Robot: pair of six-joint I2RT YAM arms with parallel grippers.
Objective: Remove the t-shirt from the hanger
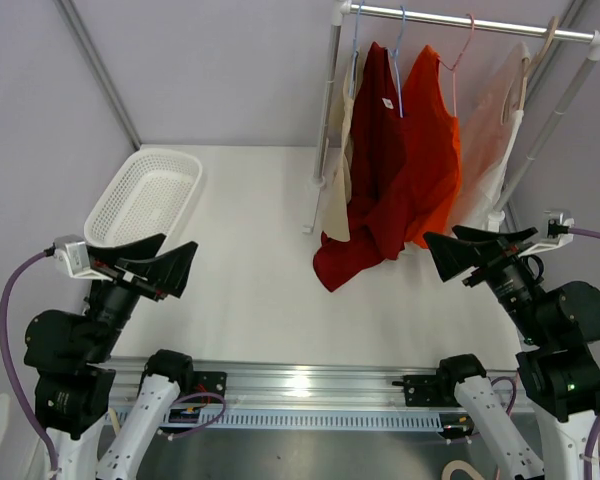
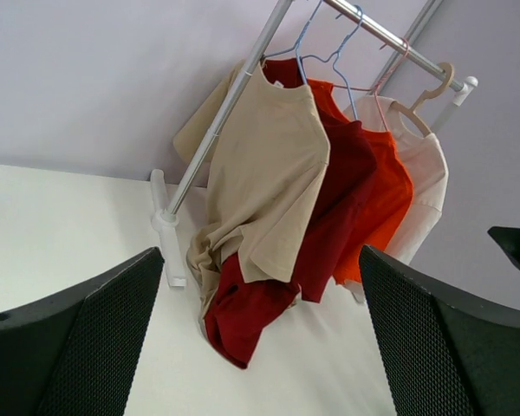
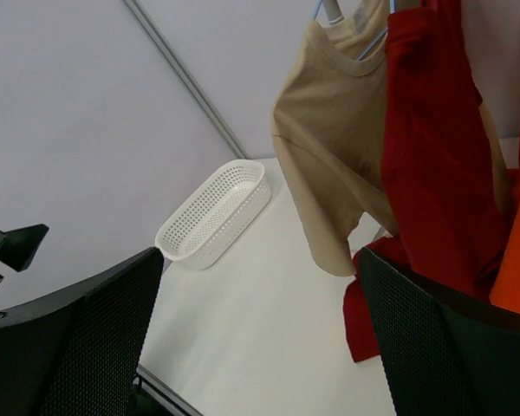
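Note:
I should next lift my right gripper outward and turn it toward the bar (image 1: 460, 17), onto the tan hanger's near arm (image 1: 524, 92). The near arm is above and outward of my right gripper, and the cloth doesn't cover it.
Several t-shirts hang on hangers from a metal rail (image 1: 460, 17) at the back right: a beige one (image 1: 342, 160), a dark red one (image 1: 375, 170) whose hem reaches the table, an orange one (image 1: 432, 140) and a pale pink one (image 1: 495, 130). The left wrist view shows the beige (image 2: 269, 173), dark red (image 2: 338, 217) and orange (image 2: 386, 199) shirts. My left gripper (image 1: 165, 262) is open and empty at the near left. My right gripper (image 1: 475, 250) is open and empty, just in front of the shirts' lower edges.
A white perforated basket (image 1: 145, 195) stands at the back left; it also shows in the right wrist view (image 3: 215, 212). The rack's white upright and foot (image 1: 320, 170) stand left of the shirts. Grey walls close in both sides.

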